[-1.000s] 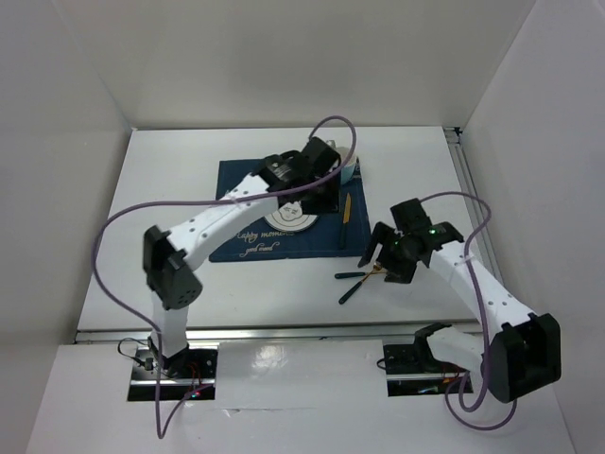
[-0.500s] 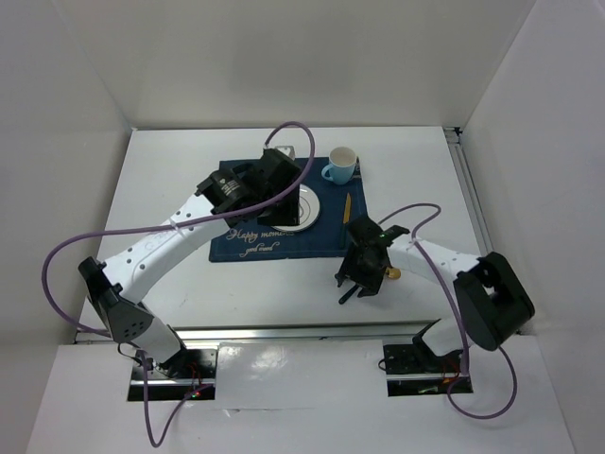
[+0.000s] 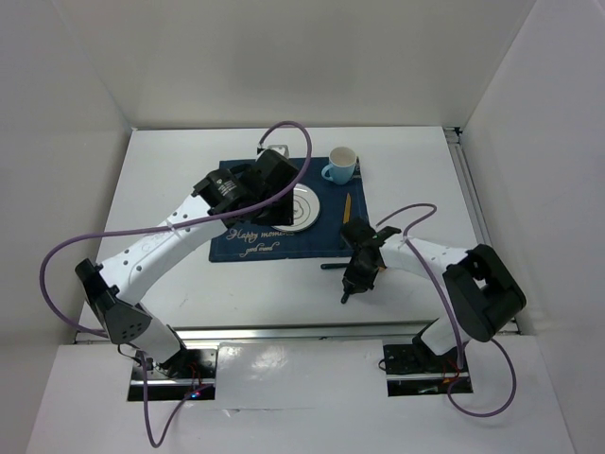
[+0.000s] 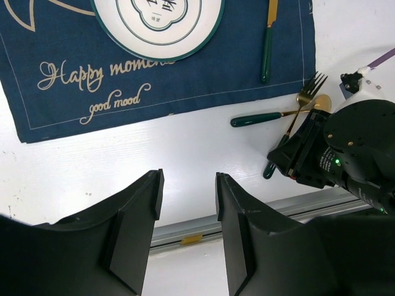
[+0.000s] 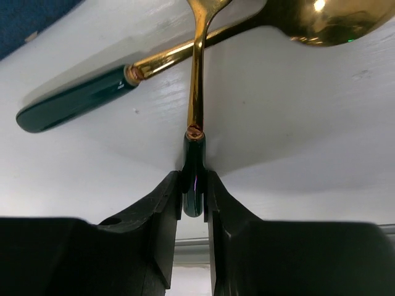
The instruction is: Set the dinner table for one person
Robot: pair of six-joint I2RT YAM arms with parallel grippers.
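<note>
The knife-free side of the mat is to the left of the plate in the top view, so my right gripper will next rise past the plate [image 3: 310, 203], go down and let go of the fork.
On the white dinner table [image 3: 170, 189] lies a navy placemat [image 3: 253, 241] with a white plate [image 3: 310, 203], a gold knife [image 3: 346, 206] and a blue cup [image 3: 340, 166]. In front of the mat's front right corner a gold fork [image 4: 295, 117] and a gold spoon [image 4: 262, 117], both green-handled, lie crossed. My right gripper [image 5: 194, 182] is shut on the fork's green handle [image 5: 194, 157] low at the table, seen from above as the right gripper [image 3: 357, 272]. My left gripper [image 4: 188, 176] is open and empty, and from above the left gripper [image 3: 284, 194] hovers over the plate's left side.
A metal rail [image 3: 284, 331] runs along the table's near edge, close in front of the fork. White walls enclose the table on three sides. Purple cables [image 3: 293, 128] loop above both arms.
My right gripper has come down and left onto the fork and closed on its handle. My left arm has drawn back left off the cup, then held still, open.
</note>
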